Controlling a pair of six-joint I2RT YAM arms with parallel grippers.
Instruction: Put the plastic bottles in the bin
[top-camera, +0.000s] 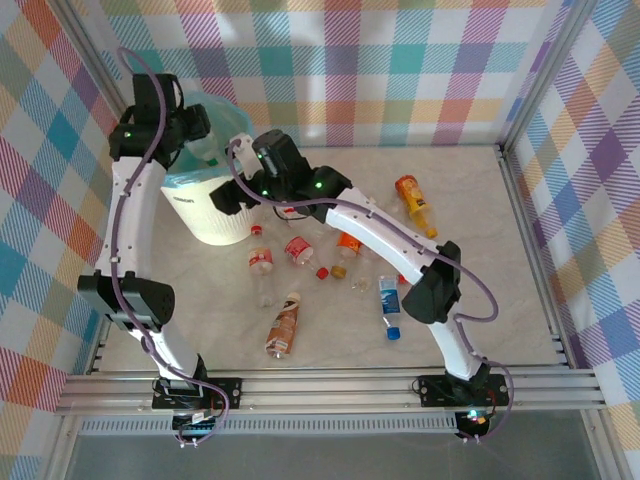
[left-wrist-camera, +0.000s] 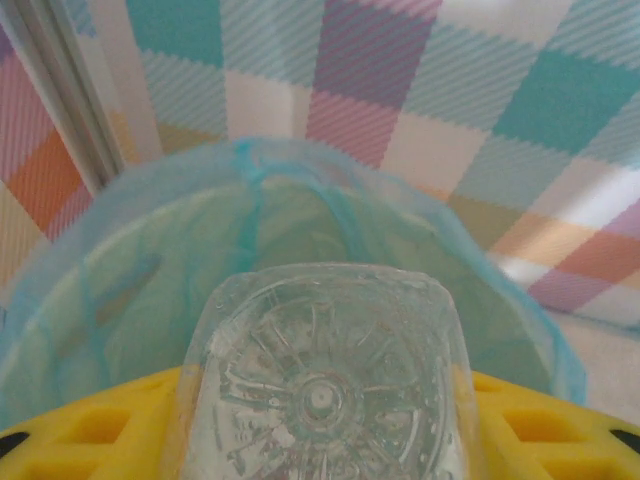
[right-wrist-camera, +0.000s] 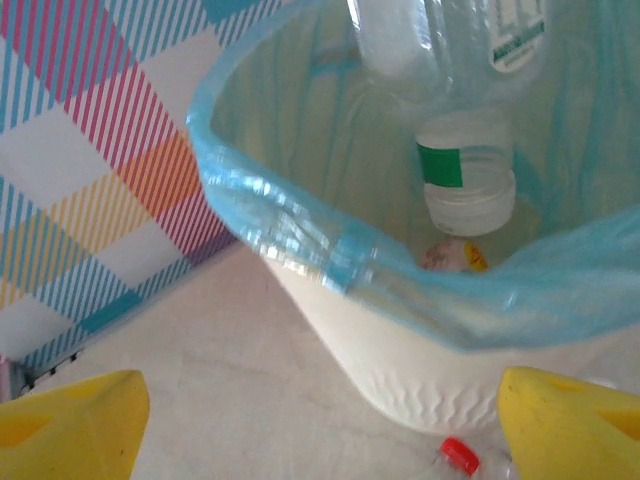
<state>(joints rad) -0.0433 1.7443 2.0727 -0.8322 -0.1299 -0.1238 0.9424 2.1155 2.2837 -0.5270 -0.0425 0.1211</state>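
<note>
The bag-lined opening is straight below the gripper, so my left gripper should go down toward the bin's opening next and let go of the clear bottle there with its neck down.
The bin is a white bucket with a pale teal bag over its rim, standing at the back left. My left gripper hovers above its opening, shut on a clear bottle whose ribbed base faces the left wrist camera. From the right wrist that bottle hangs neck down over the bin, open clear mouth lowest. My right gripper is beside the bin's right wall, its yellow fingers wide open with nothing between them. Several plastic bottles lie on the table, among them an orange one and a brown one.
Inside the bin a pinkish bottle lies at the bottom. A red-capped bottle lies against the bin's foot. A blue-labelled bottle and red-labelled ones lie mid-table. Checked walls close in the back and sides.
</note>
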